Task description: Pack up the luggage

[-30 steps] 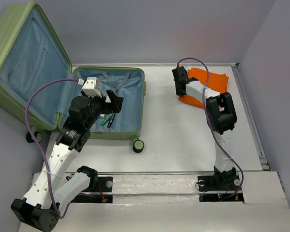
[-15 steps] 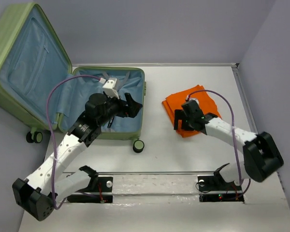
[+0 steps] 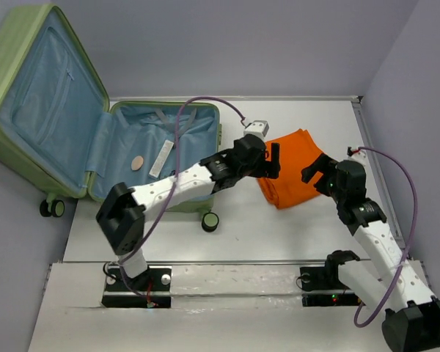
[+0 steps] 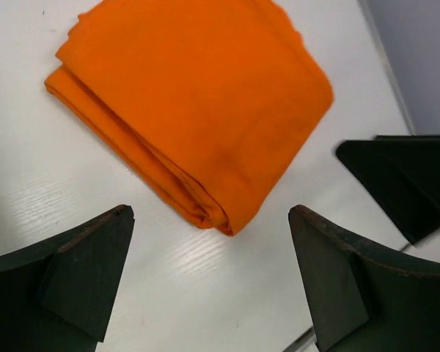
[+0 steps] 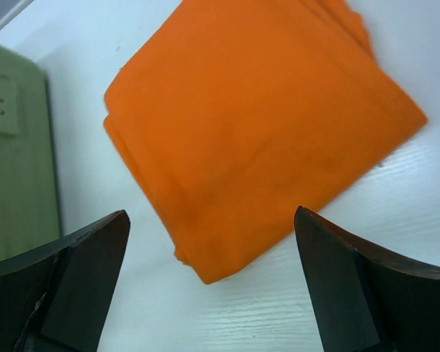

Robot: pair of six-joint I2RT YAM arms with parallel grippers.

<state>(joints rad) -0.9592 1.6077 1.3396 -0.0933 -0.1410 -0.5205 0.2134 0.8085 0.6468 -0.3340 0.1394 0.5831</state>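
My left gripper should next lower its open fingers onto the stacked layers at the cloth's edge nearest the suitcase [image 4: 119, 148], which lies below it, and close there.
The luggage [image 3: 198, 132], a light olive-green suitcase with pale blue lining, lies open at the left with its lid [image 3: 44, 95] leaning back. A folded orange cloth [image 3: 293, 176] lies on the white table to its right. My left gripper [image 3: 273, 160] reaches across from the suitcase to the cloth's left edge and stands open, with the cloth's corner [image 4: 205, 132] just ahead of its jaws [image 4: 209, 246]. My right gripper [image 3: 314, 171] is at the cloth's right edge, also open, and the cloth [image 5: 264, 125] lies between and beyond its fingers [image 5: 211, 242]. Neither holds anything.
Inside the suitcase base lie a round tan item [image 3: 138, 163] and a white strip [image 3: 161, 157]. A suitcase wheel [image 3: 210, 220] sticks out at the near corner. The green shell [image 5: 18, 169] shows left in the right wrist view. Grey walls close the back and right.
The left arm swung out of the suitcase over to the cloth. The right gripper brought the cloth from the back right toward the middle, opened, and drew back to its right side.
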